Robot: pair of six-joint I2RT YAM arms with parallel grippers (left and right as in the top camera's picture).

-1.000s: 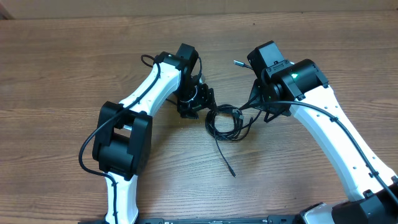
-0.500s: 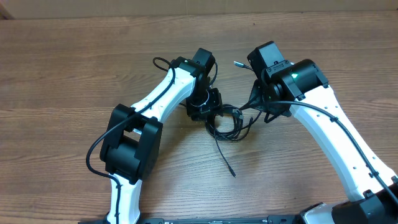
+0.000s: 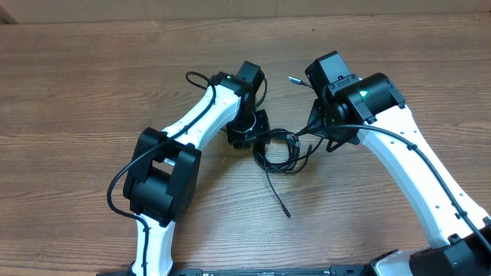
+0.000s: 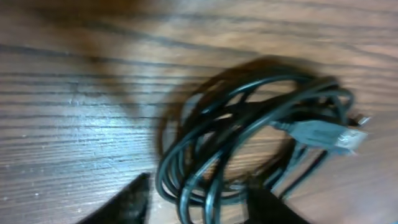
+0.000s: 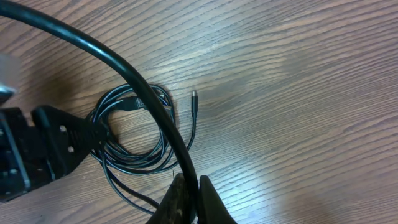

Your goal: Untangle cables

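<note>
I will next pull the black cable to the right in the overhead view with my right gripper, away from the coil [image 4: 249, 124], and let it go, because there is bare wood there.
The cables [image 3: 280, 153] lie as a black tangled coil at mid-table, with one loose tail running toward the front [image 3: 285, 208]. My left gripper [image 3: 257, 138] is down at the coil's left edge. In the left wrist view its open jaws [image 4: 202, 202] straddle several strands of the coil [image 4: 249, 124], and a grey plug [image 4: 345, 138] lies at the right. My right gripper [image 5: 198, 186] is shut on a black cable that arcs up and away from the coil [image 5: 134, 137]. Overhead, that gripper [image 3: 321, 132] sits just right of the coil.
A small silver plug end [image 3: 291, 77] is up in the air on the end of the held cable, beside the right arm's wrist. Another thin plug tip [image 5: 194, 94] lies just right of the coil. The left arm's fingers [image 5: 56, 140] show in the right wrist view.
My left gripper has moved right onto the coil's left edge, and its jaws have narrowed around the strands. The right arm and the coil have not moved.
</note>
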